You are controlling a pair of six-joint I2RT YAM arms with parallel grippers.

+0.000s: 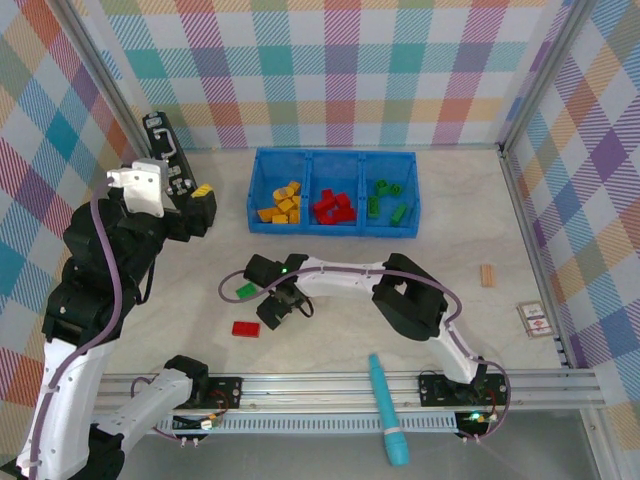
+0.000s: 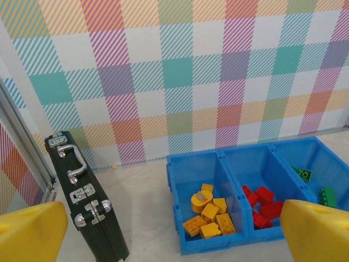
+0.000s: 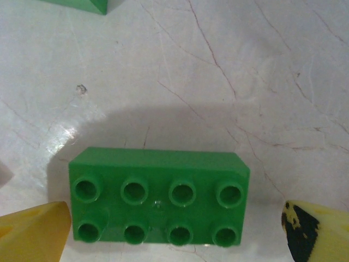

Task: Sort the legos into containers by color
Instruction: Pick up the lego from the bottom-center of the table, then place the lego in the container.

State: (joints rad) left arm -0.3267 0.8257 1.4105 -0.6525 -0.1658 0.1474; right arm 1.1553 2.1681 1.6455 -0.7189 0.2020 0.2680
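My right gripper has the long green brick (image 3: 158, 199) between its open fingers, so next it needs to move slightly further over it and close on its short ends.
A green 2x4 lego (image 3: 158, 202) lies studs-up on the table between the yellow fingertips of my right gripper (image 3: 174, 234), which is open and not touching it. Part of another green lego (image 3: 82, 4) shows beyond it. From above, my right gripper (image 1: 275, 305) hangs low over the table, with a green lego (image 1: 245, 291) beside it and a red lego (image 1: 245, 328) in front. The blue tray (image 1: 332, 155) holds orange-yellow legos (image 1: 283, 205), red legos (image 1: 335, 207) and green legos (image 1: 385, 200) in separate containers. My left gripper (image 1: 203, 205) is raised at the left, open and empty.
A black case (image 1: 165, 150) stands along the left wall, also seen as the black case (image 2: 82, 196) beside the tray. A teal pen-like tool (image 1: 388, 410) lies at the front edge. A small wooden block (image 1: 487, 275) and a card (image 1: 535, 318) sit at the right.
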